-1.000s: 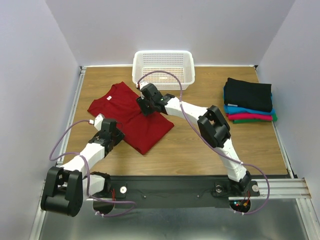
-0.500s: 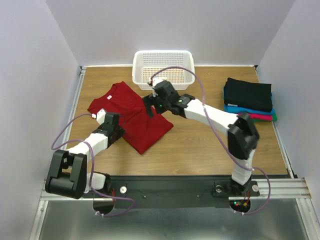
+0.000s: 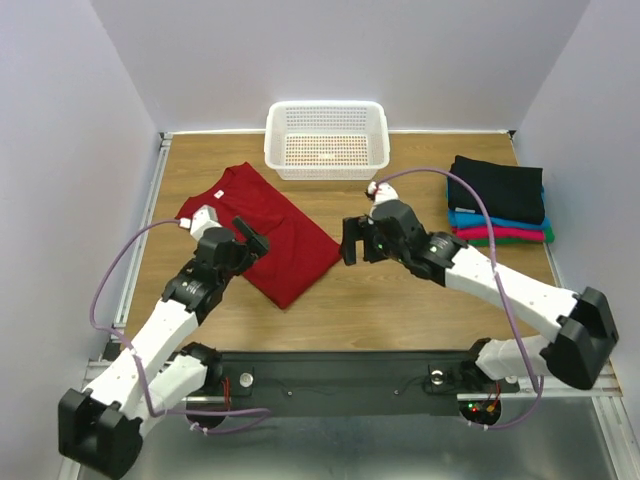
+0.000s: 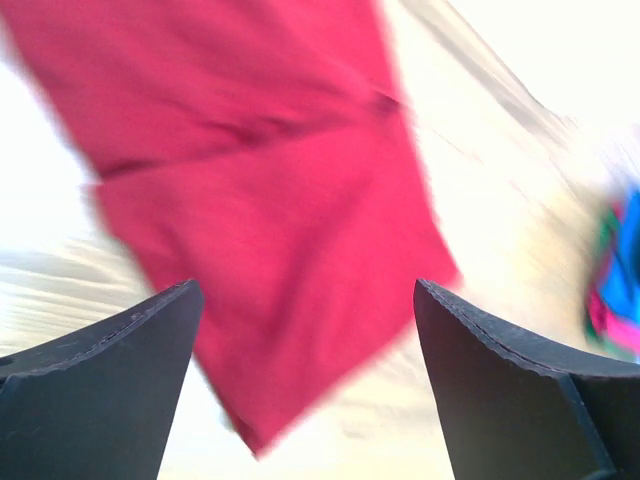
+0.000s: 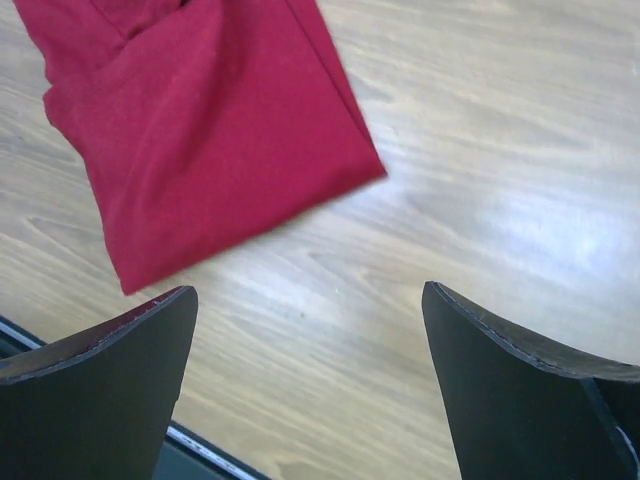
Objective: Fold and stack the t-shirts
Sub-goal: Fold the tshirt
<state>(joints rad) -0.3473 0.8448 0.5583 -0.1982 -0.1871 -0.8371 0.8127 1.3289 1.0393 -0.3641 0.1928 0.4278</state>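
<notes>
Bare wood leaves room for the fingers at the fold at the shirt's near edge point(image 3: 312, 280) point(image 4: 350, 362), so the left gripper needs to swing to the right in the top view and come down there.
The dark red t-shirt point(image 3: 285, 250) lies partly folded and slanted on the left half of the table. It also fills the upper left wrist view point(image 4: 260, 190) and the upper left of the right wrist view point(image 5: 200, 130). My left gripper point(image 3: 254, 239) hovers over the shirt's left part, open and empty point(image 4: 305, 290). My right gripper point(image 3: 352, 243) hangs just right of the shirt's right corner over bare wood, open and empty point(image 5: 310, 292). A stack of folded t-shirts point(image 3: 498, 200), black on top of blue, magenta and green, sits at the right.
A white perforated basket point(image 3: 327, 160) stands at the back centre of the wooden table point(image 3: 400, 300). Grey walls close in the left, back and right sides. A metal rail with the arm bases runs along the near edge.
Both grippers have opened and left the red shirt. The right arm has swung back to the right, off the cloth. The left gripper has risen and turned over the shirt.
</notes>
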